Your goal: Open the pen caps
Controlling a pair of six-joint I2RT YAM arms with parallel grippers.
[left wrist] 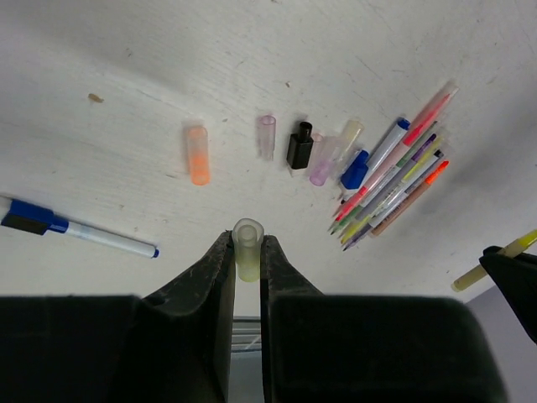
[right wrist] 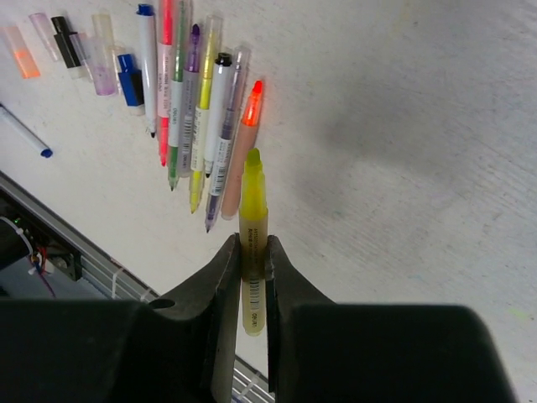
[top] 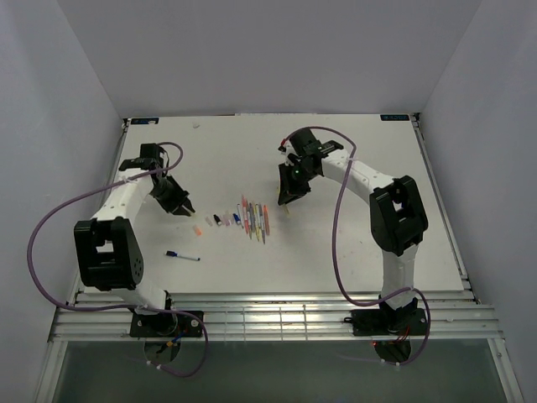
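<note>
My left gripper will next move down and to the right in the top view, into the gap between the orange and clear pink caps, and let go there, because that gap is empty.
My left gripper (left wrist: 247, 239) is shut on a pale yellow pen cap (left wrist: 247, 252), held just above the table with its open end up. My right gripper (right wrist: 252, 243) is shut on an uncapped yellow pen (right wrist: 253, 210), tip pointing away from the wrist. From above, the left gripper (top: 180, 206) sits left of the loose caps (top: 216, 222) and the right gripper (top: 287, 200) sits right of the row of pens (top: 254, 220). Loose on the table lie an orange cap (left wrist: 198, 154), a clear pink cap (left wrist: 267, 136), a black cap (left wrist: 299, 145) and a blue cap (left wrist: 355, 170).
Several uncapped pens (right wrist: 197, 109) lie side by side in a tight bundle. A blue-and-white pen (left wrist: 75, 232) lies alone near the front left, also seen from above (top: 182, 255). The table's front edge and metal rails (top: 268, 315) run below the arms.
</note>
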